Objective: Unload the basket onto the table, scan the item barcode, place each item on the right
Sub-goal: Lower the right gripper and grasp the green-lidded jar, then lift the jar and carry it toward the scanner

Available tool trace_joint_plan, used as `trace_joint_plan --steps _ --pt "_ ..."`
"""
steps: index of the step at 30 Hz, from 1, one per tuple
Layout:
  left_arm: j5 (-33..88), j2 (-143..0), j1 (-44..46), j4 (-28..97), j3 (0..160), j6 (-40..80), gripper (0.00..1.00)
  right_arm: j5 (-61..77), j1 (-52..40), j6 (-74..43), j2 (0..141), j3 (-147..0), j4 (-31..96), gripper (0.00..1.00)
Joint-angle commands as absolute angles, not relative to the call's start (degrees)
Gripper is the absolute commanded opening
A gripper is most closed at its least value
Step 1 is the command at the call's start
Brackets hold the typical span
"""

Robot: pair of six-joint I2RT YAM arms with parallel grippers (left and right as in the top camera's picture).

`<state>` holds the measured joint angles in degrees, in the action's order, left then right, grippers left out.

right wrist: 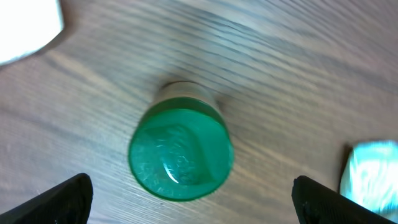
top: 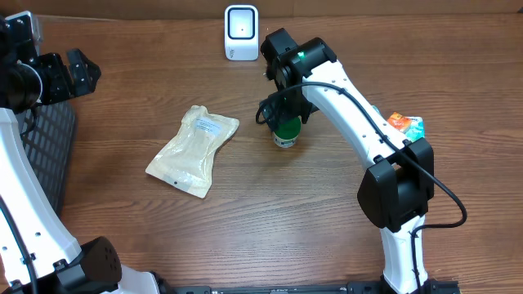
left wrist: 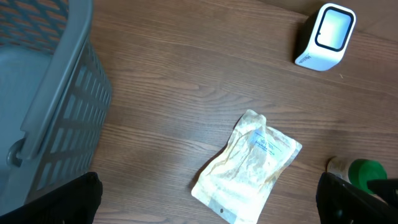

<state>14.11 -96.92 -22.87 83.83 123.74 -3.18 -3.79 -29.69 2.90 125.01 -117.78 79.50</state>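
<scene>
The right gripper moves down next until its open fingers straddle the green cap (top: 286, 131) (right wrist: 180, 154) and closes on it, since the bottle stands upright below the right gripper.
A small bottle with a green cap (top: 286, 131) stands upright on the wooden table, in front of the white barcode scanner (top: 241, 33). My right gripper (top: 282, 113) hovers directly over it. In the right wrist view the green cap (right wrist: 180, 154) lies between the two black fingertips (right wrist: 62, 199), which stand wide apart and touch nothing; the right gripper (right wrist: 194, 208) is open. My left gripper (top: 84, 69) is far off at the table's left, open and empty (left wrist: 205, 205). From there I see the scanner (left wrist: 326, 36) and the bottle (left wrist: 364, 171).
A cream flat pouch (top: 194, 151) lies left of the bottle, also in the left wrist view (left wrist: 249, 165). A colourful packet (top: 406, 124) sits at the right, behind the right arm. A grey mesh basket (left wrist: 56, 93) stands at the left edge (top: 41, 155).
</scene>
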Motion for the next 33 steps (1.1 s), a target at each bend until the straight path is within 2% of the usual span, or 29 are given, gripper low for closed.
trace_joint_plan --steps 1,12,13,21,24,30,33 --pt "13.96 -97.12 -22.48 83.79 123.9 -3.86 1.0 -0.73 -29.76 15.75 124.81 -114.5 76.82 1.0" --pt "13.96 -97.12 -22.48 83.81 123.9 -3.86 1.0 -0.71 -28.34 16.38 125.29 -107.57 71.2 0.98" --pt "13.96 -97.12 -22.48 83.81 123.9 -3.86 0.99 -0.67 -28.16 16.16 125.29 -107.33 70.87 0.93" --pt "13.98 -97.12 -22.48 83.81 123.9 -3.86 1.0 1.89 -27.9 14.79 125.27 -107.33 69.63 0.76" --pt "13.98 -97.12 -22.48 83.81 123.9 -3.86 1.0 2.94 -27.9 14.5 125.27 -107.33 69.67 0.65" --pt "13.96 -97.12 -22.48 83.81 123.9 -3.86 1.0 3.25 -27.7 6.07 125.27 -110.39 71.64 0.51" --pt "13.98 -97.12 -22.48 83.81 123.9 -3.86 1.0 7.57 -27.09 4.25 125.01 -115.66 75.96 0.47"
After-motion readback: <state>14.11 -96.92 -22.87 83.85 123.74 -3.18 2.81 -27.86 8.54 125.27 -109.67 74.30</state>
